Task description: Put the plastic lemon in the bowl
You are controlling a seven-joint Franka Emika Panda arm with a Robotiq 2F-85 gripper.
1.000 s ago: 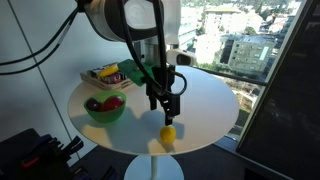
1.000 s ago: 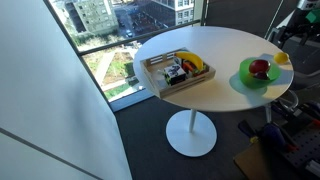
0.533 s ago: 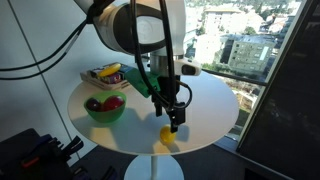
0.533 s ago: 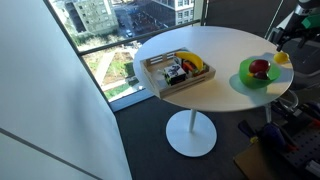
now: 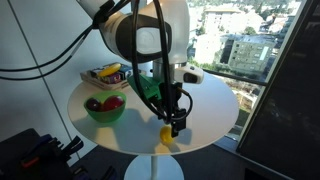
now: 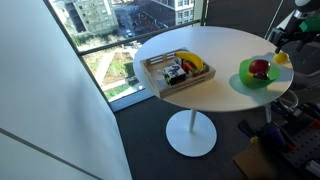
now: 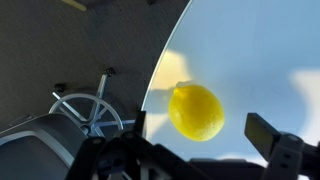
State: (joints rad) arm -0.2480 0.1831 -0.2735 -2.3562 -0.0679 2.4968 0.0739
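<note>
My gripper moves down around the lemon's sides next, then closes, since my open fingers stand wider apart than the plastic lemon (image 5: 167, 135) beneath them.
The plastic lemon (image 5: 167, 135) lies on the round white table (image 5: 205, 100) near its front edge; it also shows in the wrist view (image 7: 196, 111) and in an exterior view (image 6: 282, 58). My gripper (image 5: 176, 124) hangs just above it, open and empty, its fingers (image 7: 200, 140) apart on either side of the lemon without touching it. The green bowl (image 5: 105, 108) stands at the table's left side, with a red round fruit (image 5: 111, 101) inside; it also shows in an exterior view (image 6: 258, 73).
A wooden tray (image 6: 177, 71) with several toys stands at the table's far side, also seen behind the bowl (image 5: 104, 73). The lemon lies close to the table edge. Windows surround the table; dark equipment sits on the floor (image 5: 35, 155).
My gripper has moved down and toward the table's front edge, closing in over the lemon. The lemon and the bowl have not moved.
</note>
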